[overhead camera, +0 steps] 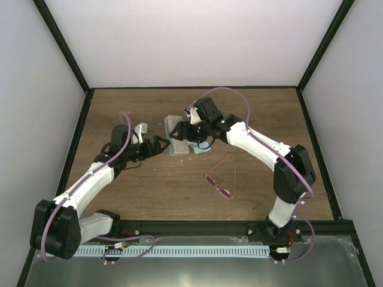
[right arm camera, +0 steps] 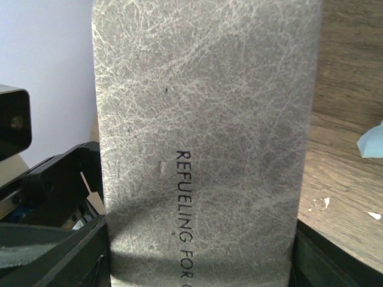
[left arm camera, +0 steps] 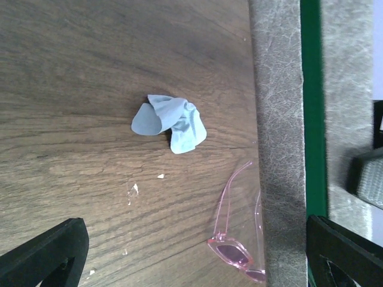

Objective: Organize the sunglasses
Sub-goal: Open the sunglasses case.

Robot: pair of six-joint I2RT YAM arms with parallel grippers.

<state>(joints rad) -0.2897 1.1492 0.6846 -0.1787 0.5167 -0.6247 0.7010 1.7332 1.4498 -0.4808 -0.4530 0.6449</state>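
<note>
My right gripper will next go down and move back to let go of the case [overhead camera: 175, 137] on the bare wood, because that clear patch is below and back of the gripper.
The sunglasses [overhead camera: 220, 180], pink-lensed with thin pink temples, lie unfolded on the wooden table, right of centre, and nothing touches them. In the left wrist view the sunglasses [left arm camera: 237, 246] lie beside the grey case [left arm camera: 278, 119], where a green strip shows between its two grey faces. My right gripper [overhead camera: 187, 130] is shut on the case [overhead camera: 175, 137] and holds it on edge at mid-table. The case [right arm camera: 203, 131] fills the right wrist view between the right gripper's [right arm camera: 200, 266] fingers. My left gripper [overhead camera: 160, 145] stands open just left of the case, its jaws wide apart.
A crumpled light blue cloth [overhead camera: 202, 147] lies on the table right beside the case, below the right gripper; in the left wrist view the cloth [left arm camera: 170, 122] is left of the case. Small white specks [left arm camera: 133, 190] dot the wood. Black frame posts edge the table.
</note>
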